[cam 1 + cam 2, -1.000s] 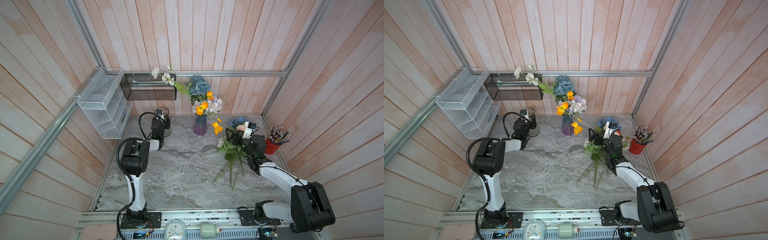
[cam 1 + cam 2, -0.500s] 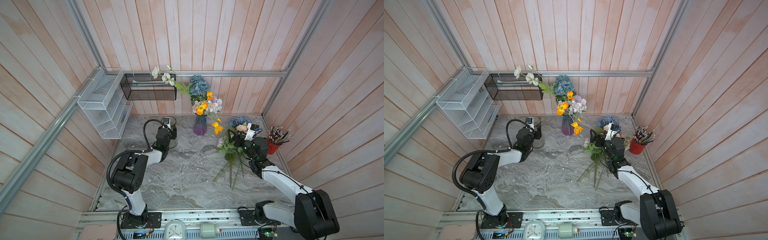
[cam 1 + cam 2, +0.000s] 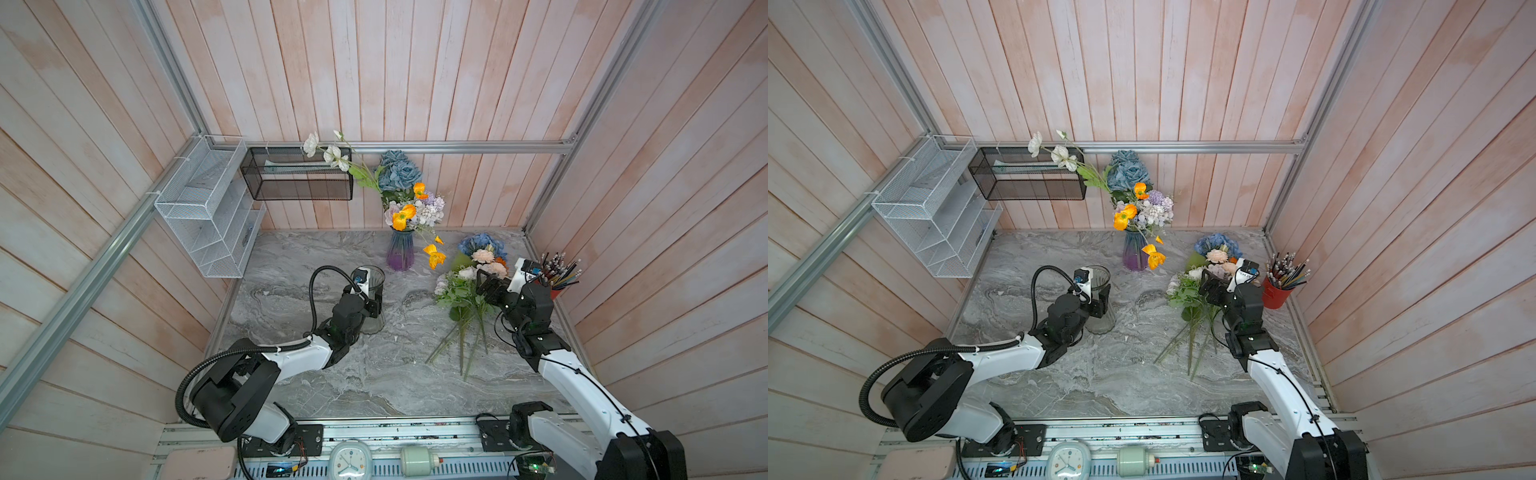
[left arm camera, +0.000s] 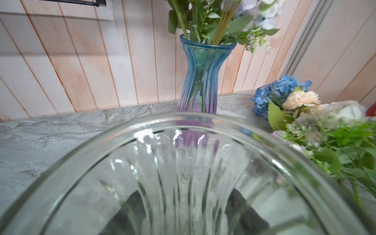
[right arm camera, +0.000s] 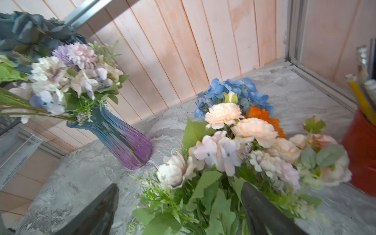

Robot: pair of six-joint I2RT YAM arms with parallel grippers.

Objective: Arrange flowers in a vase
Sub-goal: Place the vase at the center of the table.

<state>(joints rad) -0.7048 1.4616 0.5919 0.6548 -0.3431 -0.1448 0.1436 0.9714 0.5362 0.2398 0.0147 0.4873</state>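
Observation:
My left gripper should move back and toward the flower pile and release the vase there, because bare marble lies between the glass vase and the pile.
A clear ribbed glass vase [image 3: 371, 291] stands left of centre on the marble table [image 3: 374, 374], and my left gripper [image 3: 371, 306] is shut on its waist; through the glass its dark fingers [image 4: 132, 211] show on both sides. A blue-to-purple vase [image 3: 400, 254] at the back holds flowers [image 3: 409, 199]. Loose flowers [image 3: 467, 291] lie in a pile at the right, blooms toward the back, stems toward the front. My right gripper [image 3: 485, 286] hangs open over this pile, with leaves and stems [image 5: 203, 195] between its fingers [image 5: 256, 203].
A red cup of pencils [image 3: 555, 286] stands just right of my right gripper. A white wire rack [image 3: 208, 216] and a black mesh basket [image 3: 299, 178] hang on the back-left walls. A clock [image 3: 351, 457] sits on the front rail.
My left arm has carried the clear vase from the back left toward the middle of the table. My right gripper has moved slightly toward the front right, still above the loose flowers, and its jaws have narrowed a little.

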